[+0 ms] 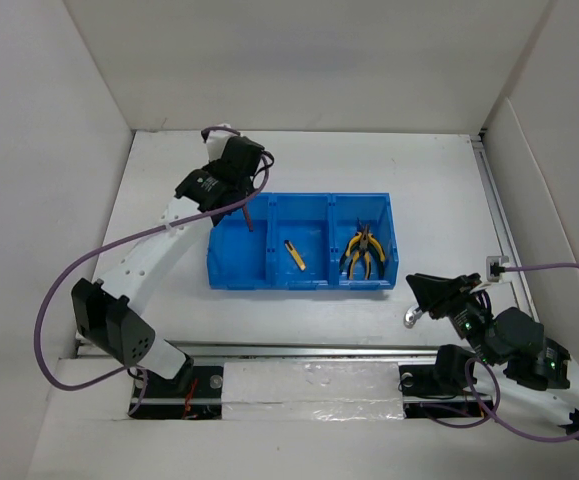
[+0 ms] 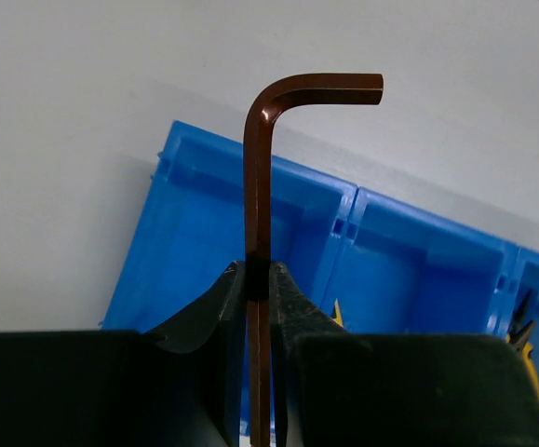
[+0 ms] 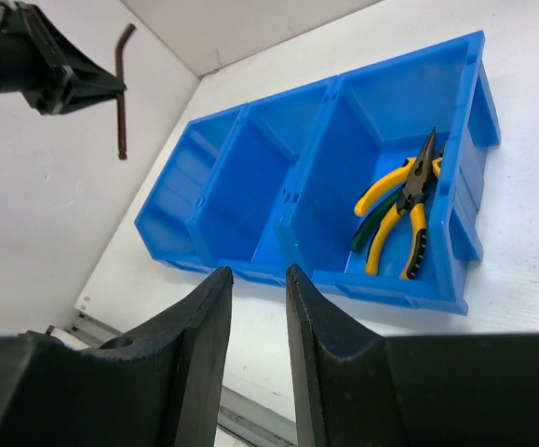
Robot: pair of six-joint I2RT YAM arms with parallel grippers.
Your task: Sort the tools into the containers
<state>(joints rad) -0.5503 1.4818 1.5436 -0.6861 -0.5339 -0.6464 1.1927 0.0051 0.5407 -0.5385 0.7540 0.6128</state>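
Observation:
The hex key comes down next in my left gripper between the sides of the blue tray's empty end section (image 1: 237, 254) below it. The gripper releases the hex key there, apart from the pliers (image 1: 362, 252).
My left gripper (image 1: 240, 203) (image 2: 258, 275) is shut on a dark brown L-shaped hex key (image 1: 247, 218) (image 2: 259, 177). The key hangs over the left compartment of the blue tray (image 1: 237, 281) (image 2: 185, 233). A short yellow-and-black stick tool (image 1: 294, 255) lies in the middle compartment. Yellow-handled and dark green-handled pliers (image 1: 362, 252) (image 3: 401, 209) lie in the right compartment. My right gripper (image 1: 411, 283) (image 3: 258, 272) is open near the tray's front right corner, with nothing between its fingers. A small silver metal piece (image 1: 412, 318) lies on the table just beside it.
White walls enclose the table on three sides. A metal rail (image 1: 299, 351) runs along the near edge in front of the arm bases. Purple cables (image 1: 54, 290) loop beside both arms. In the right wrist view the tray's near wall (image 3: 390, 289) is just beyond my fingertips.

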